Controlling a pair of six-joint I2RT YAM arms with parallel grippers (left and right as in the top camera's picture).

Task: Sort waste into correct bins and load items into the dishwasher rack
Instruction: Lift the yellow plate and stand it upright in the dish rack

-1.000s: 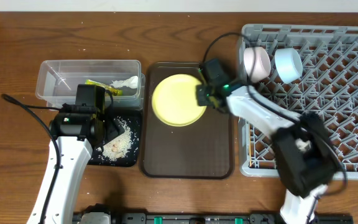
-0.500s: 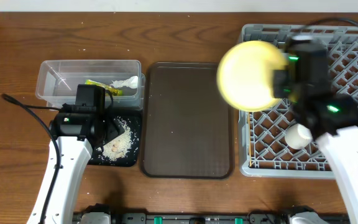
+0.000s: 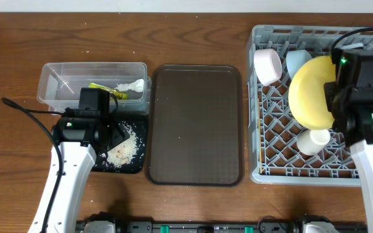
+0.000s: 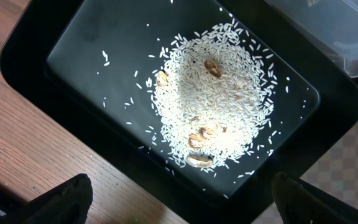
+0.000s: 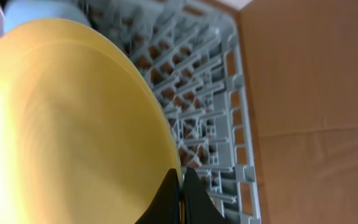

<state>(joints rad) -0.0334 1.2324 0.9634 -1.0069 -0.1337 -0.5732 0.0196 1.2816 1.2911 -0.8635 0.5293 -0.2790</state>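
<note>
The plate [image 3: 311, 92] in my right gripper should next go down and left in the overhead view onto the rack's empty wires beside the cup, and I should release it there.
My right gripper [image 3: 334, 97] is shut on the rim of the yellow-green plate [image 3: 311, 92] and holds it on edge over the grey dishwasher rack [image 3: 283, 145]; the wrist view shows the plate [image 5: 67, 124] pinched between the fingers [image 5: 194, 199]. In the rack lie a white bowl [image 3: 267, 65], a light-blue bowl [image 3: 296, 59] partly behind the plate, and a small white cup [image 3: 312, 140]. My left gripper [image 4: 179, 202] is open above the black tray [image 3: 133, 165], which holds rice crumbs [image 4: 213, 102]. The clear tub [image 3: 70, 77] holds the green-yellow wrapper [image 3: 102, 87] and white tissue [image 3: 131, 85]. Chopsticks are not visible.
A large dark-brown serving tray [image 3: 196, 123] lies between the bins and the rack, with nothing on it. Bare wooden table [image 3: 173, 32] runs along the back and the left side.
My right gripper lifted the plate off the brown tray and carried it right, over the rack, turning it on edge. The left arm has not moved.
</note>
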